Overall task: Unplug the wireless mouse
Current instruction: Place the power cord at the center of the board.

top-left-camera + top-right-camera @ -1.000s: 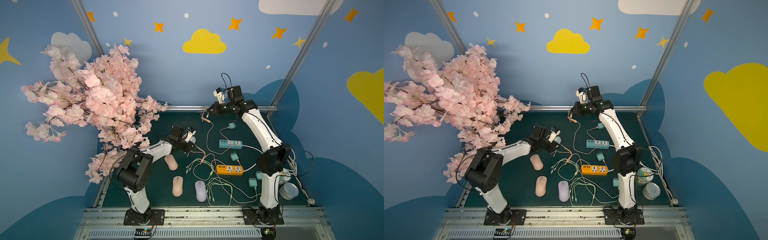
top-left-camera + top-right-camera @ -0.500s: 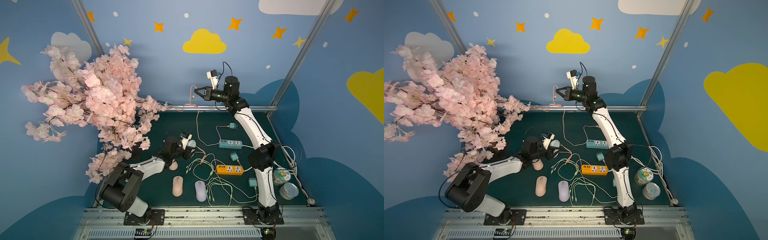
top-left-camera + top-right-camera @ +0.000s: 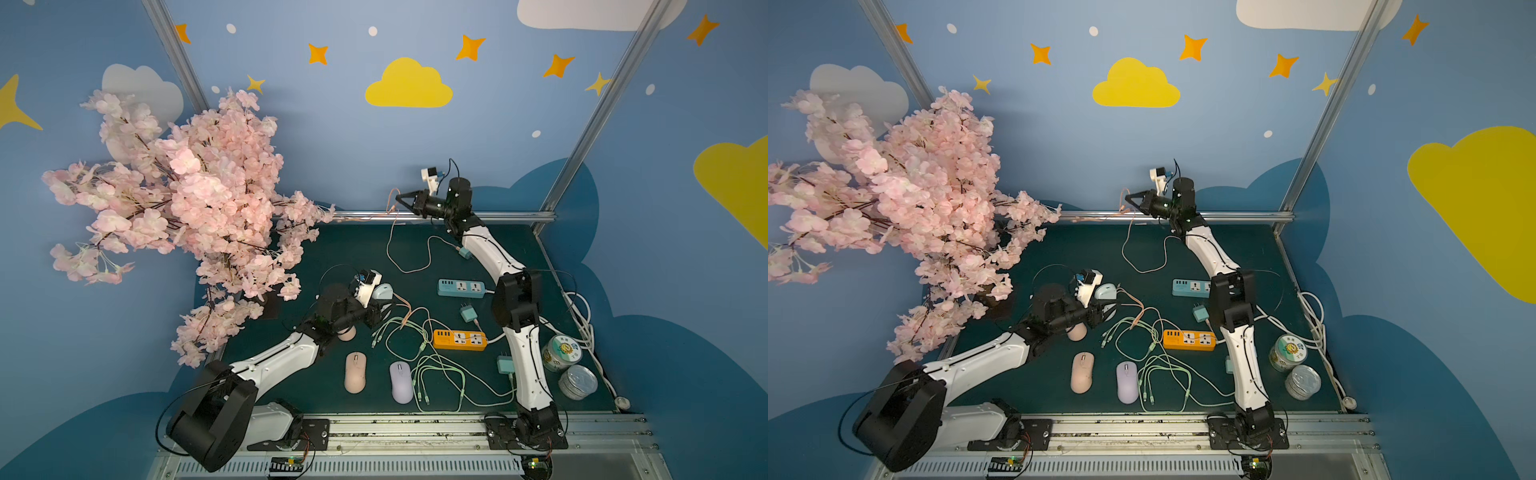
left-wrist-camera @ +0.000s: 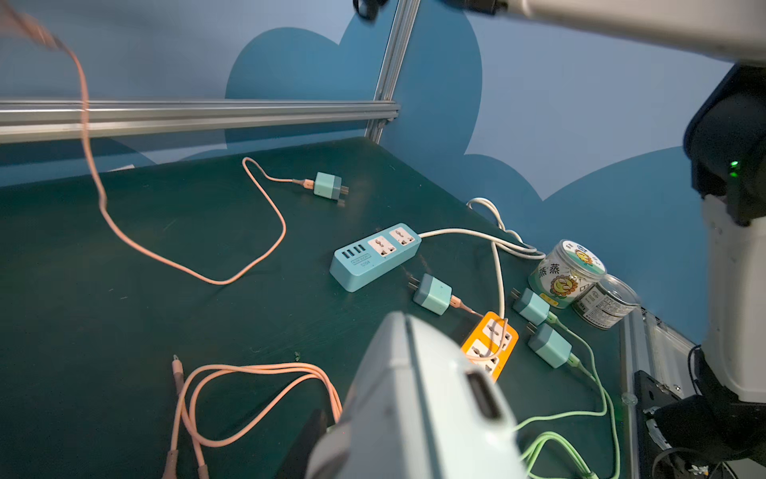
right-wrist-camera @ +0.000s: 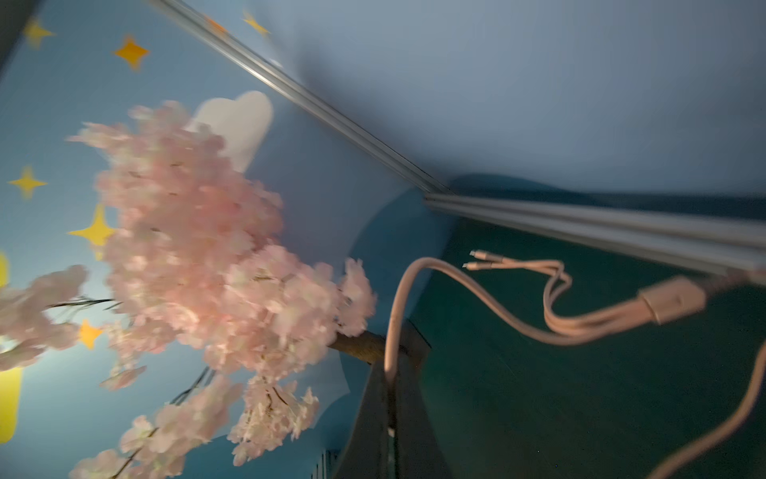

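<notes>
My right gripper should next go down toward the green table by the back bar (image 3: 377, 238) (image 5: 598, 279) and let go of the pink cable, because the charging port of the pale blue mouse is empty.
The wireless mouse (image 3: 383, 291) (image 3: 1106, 291) is pale blue and held a little above the green table, with my left gripper (image 3: 384, 308) shut on it. In the left wrist view the mouse (image 4: 414, 406) fills the foreground and its charging port (image 4: 483, 394) is empty. My right gripper (image 3: 397, 198) (image 3: 1128, 198) is raised near the back rail, shut on a pink cable (image 3: 388, 245) (image 5: 396, 307). The cable's branched plug ends (image 5: 481, 259) hang free, and its other end runs to a teal charger (image 3: 464, 252) lying on the table.
Near the front lie a pink mouse (image 3: 355, 372) and a purple mouse (image 3: 401, 381), with another pink mouse (image 3: 346, 332) under my left arm. Blue (image 3: 461, 286) and orange (image 3: 459, 340) power strips, loose green cables (image 3: 436, 374), two cans (image 3: 561, 353) and a cherry tree (image 3: 187, 208) crowd the table.
My right gripper rose and swung left toward the back rail, drawing the pink cable up with it. My left gripper drew back toward the front with the mouse.
</notes>
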`<action>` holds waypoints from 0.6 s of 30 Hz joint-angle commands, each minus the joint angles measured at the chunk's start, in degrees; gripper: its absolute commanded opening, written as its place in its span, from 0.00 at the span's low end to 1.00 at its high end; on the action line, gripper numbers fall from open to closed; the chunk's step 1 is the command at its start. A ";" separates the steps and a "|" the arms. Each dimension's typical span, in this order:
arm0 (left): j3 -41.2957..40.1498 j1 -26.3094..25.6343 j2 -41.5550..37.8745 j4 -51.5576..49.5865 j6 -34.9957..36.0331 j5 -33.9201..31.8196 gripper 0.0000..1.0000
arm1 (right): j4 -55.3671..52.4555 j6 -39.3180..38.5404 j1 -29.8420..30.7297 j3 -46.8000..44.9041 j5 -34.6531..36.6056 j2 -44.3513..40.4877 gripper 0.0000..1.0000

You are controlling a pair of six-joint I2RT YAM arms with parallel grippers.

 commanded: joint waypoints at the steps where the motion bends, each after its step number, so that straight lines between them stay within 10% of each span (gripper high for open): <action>1: 0.07 -0.57 -1.48 -1.24 0.42 -1.28 0.30 | -2.38 -9.81 0.69 -11.45 3.41 -10.81 0.00; 12: -0.28 -2.47 -7.13 -9.00 -0.81 -2.01 0.31 | -8.20 -13.71 -4.14 -30.57 5.50 -19.89 0.04; 16: -0.26 -2.45 -10.75 -11.68 -1.91 -3.03 0.34 | -19.13 -21.78 -4.32 -34.69 9.71 -26.09 0.70; 18: -0.04 -2.45 -12.69 -13.96 -2.38 -3.97 0.35 | -25.20 -26.31 -4.44 -37.74 12.21 -30.47 0.79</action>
